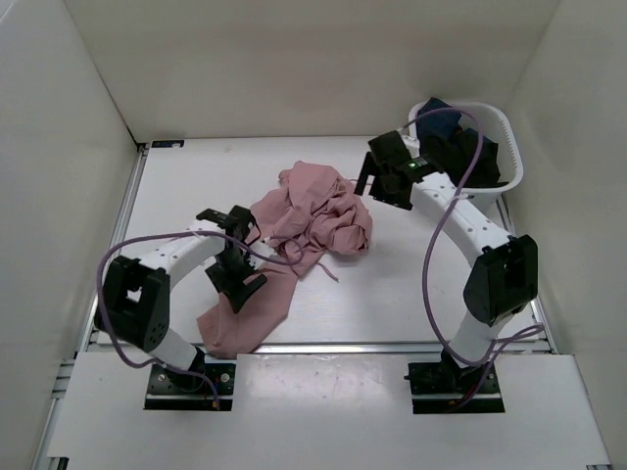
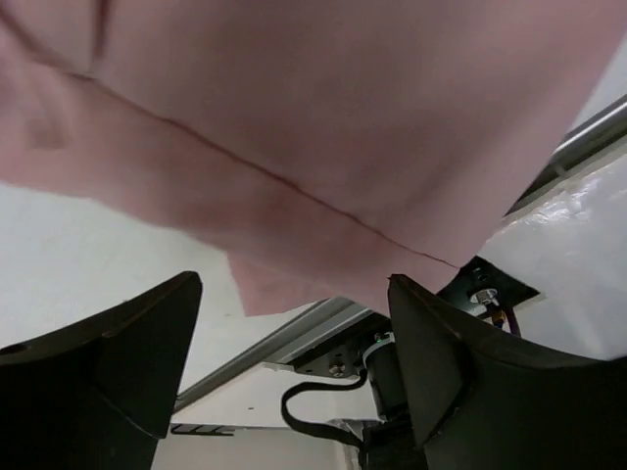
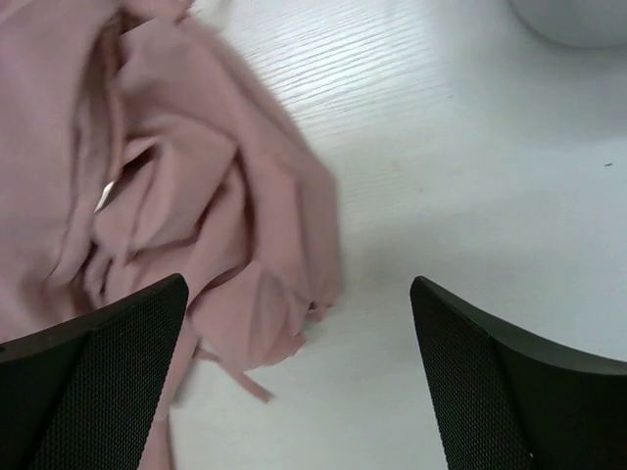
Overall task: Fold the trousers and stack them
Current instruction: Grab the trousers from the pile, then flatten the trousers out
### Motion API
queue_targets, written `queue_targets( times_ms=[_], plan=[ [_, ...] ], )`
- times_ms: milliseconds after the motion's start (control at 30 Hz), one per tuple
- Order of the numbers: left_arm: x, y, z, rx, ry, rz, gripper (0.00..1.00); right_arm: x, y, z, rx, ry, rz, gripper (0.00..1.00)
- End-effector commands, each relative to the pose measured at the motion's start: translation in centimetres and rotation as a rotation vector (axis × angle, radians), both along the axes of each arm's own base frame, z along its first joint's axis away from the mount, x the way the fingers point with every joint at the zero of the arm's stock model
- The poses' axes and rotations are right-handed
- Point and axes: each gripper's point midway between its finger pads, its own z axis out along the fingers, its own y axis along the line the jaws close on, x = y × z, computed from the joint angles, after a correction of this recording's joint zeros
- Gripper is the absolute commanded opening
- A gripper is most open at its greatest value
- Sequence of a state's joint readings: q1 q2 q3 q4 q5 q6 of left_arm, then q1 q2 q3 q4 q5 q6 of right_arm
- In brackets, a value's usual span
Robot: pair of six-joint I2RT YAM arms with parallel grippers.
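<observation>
My right gripper will next bring its open fingers back down onto the right edge of the trousers' bunched fold [image 1: 361, 235] [image 3: 291, 243], below and back from it, where bare table leaves finger room.
The dusty-pink trousers [image 1: 315, 213] lie crumpled mid-table, with one leg [image 1: 247, 315] trailing toward the near left edge. My left gripper [image 1: 241, 290] hovers over that leg, pointing back toward the arm bases. In the left wrist view the gripper [image 2: 294, 362] is open and empty, and the pink cloth [image 2: 323, 127] fills the upper frame. My right gripper [image 1: 366, 182] is just right of the pile. In the right wrist view this gripper [image 3: 299, 377] is open above bare table, with the trousers [image 3: 176, 196] and a drawstring end [image 3: 240, 380] to its left.
A white basket [image 1: 510, 147] holding dark garments [image 1: 460, 147] stands at the back right, behind the right arm. White walls enclose the table on three sides. A metal rail [image 1: 392, 346] runs along the near edge. Purple cables loop off both arms.
</observation>
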State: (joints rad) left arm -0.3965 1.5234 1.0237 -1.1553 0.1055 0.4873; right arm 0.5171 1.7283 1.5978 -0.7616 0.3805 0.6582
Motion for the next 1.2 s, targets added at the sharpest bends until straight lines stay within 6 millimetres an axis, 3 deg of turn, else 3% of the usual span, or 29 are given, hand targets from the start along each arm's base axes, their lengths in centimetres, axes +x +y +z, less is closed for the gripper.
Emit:
queue_targets(
  times_ms=[0,33,67,133,267,333,367,400,500,533,567,600,633,667,700,733,767,800,833,867,900,933,967,1000,1033,1067,1100,1167],
  plan=[
    [1.5,-0.7,-1.5,-0.01,-0.046,0.022,0.91,1.1,-0.1,-3.0,0.097,0.06,0.04,0.99],
    [1.7,-0.8,-1.9,-0.009,-0.046,0.031,0.93,0.0,1.1,-4.7,0.143,0.118,0.099,0.99],
    [2.0,-0.3,-2.7,0.024,-0.047,0.03,0.93,0.1,2.0,-4.9,0.18,0.11,0.137,0.99],
    [2.3,-0.3,-3.3,0.035,-0.044,0.04,0.91,-1.3,2.7,-8.2,0.217,0.189,0.158,0.99],
    [1.5,-1.7,-4.5,-0.021,0.033,0.064,0.68,-2.0,4.4,-11.3,0.319,0.239,0.162,0.99],
    [1.1,-1.5,-5.2,-0.009,0.059,0.074,0.48,-1.9,4.5,-12.0,0.322,0.25,0.15,0.93],
    [1.3,-1.4,-5.5,0.004,0.053,0.085,0.36,-2.2,4.4,-12.7,0.314,0.272,0.145,0.88],
    [0.9,-1.0,-5.9,0.026,0.066,0.085,0.14,-2.5,4.2,-12.9,0.308,0.288,0.142,0.7],
    [1.6,0.7,-5.8,0.057,0.023,0.141,0.14,-2.2,2.8,-12.4,0.26,0.271,0.108,0.31],
    [2.0,1.6,-5.7,0.074,-0.007,0.161,0.14,-2.5,2.4,-11.3,0.248,0.26,0.11,0.06],
    [3.5,2.4,-5.4,0.091,-0.076,0.185,0.14,-2.9,2.0,-10.8,0.237,0.258,0.103,0.0],
    [4.4,5.6,-4.6,0.179,-0.161,0.239,0.14,-2.9,1.5,-9.7,0.224,0.248,0.122,0.0],
    [5.3,7.5,-4.0,0.219,-0.221,0.269,0.14,-4.0,0.9,-9.1,0.202,0.268,0.139,0.0],
    [6.3,9.3,-3.2,0.257,-0.281,0.301,0.14,-4.4,1.6,-5.7,0.247,0.217,0.207,0.0],
    [7.4,11.3,-2.2,0.292,-0.33,0.301,0.14,-5.1,1.8,-3.9,0.242,0.19,0.31,0.0],
    [9.2,14.4,-0.1,0.324,-0.401,0.391,0.14,-7.4,2.6,-1.0,0.251,0.173,0.411,0.0],
    [10.3,15.9,1.3,0.329,-0.439,0.425,0.14,-8.6,3.2,1.0,0.25,0.151,0.493,0.0],
    [11.6,17.3,2.7,0.338,-0.474,0.435,0.14,-9.0,3.9,4.8,0.231,0.063,0.59,0.0],
    [14.3,19.8,5.3,0.366,-0.544,0.494,0.14,-10.9,4.9,7.9,0.23,-0.002,0.67,0.0],
    [15.7,20.8,6.6,0.385,-0.577,0.509,0.14,-12.0,5.1,9.8,0.227,-0.029,0.706,0.0],
    [17.2,21.6,7.9,0.399,-0.611,0.527,0.14,-12.2,5.5,13.1,0.247,-0.116,0.728,0.0],
    [18.6,22.0,8.8,0.41,-0.628,0.524,0.14,-12.7,5.6,14.6,0.282,-0.144,0.725,0.0],
    [20.9,22.4,10.4,0.409,-0.644,0.527,0.2,-13.1,5.7,16.9,0.322,-0.213,0.727,0.0],
    [22.0,22.2,11.1,0.406,-0.644,0.518,0.29,-12.5,5.0,17.9,0.342,-0.24,0.687,0.0],
    [24.3,21.1,13.8,0.36,-0.708,0.511,0.38,-12.5,4.8,19.0,0.378,-0.26,0.65,0.0],
    [25.2,20.2,13.0,0.337,-0.674,0.499,0.46,-12.5,4.9,19.2,0.396,-0.261,0.637,0.0],
    [25.5,19.4,13.5,0.316,-0.669,0.481,0.68,-11.9,4.6,19.0,0.396,-0.263,0.604,0.0],
    [25.4,15.8,14.8,0.216,-0.667,0.43,0.76,-11.5,4.6,17.5,0.399,-0.227,0.561,0.0]
  ],
)
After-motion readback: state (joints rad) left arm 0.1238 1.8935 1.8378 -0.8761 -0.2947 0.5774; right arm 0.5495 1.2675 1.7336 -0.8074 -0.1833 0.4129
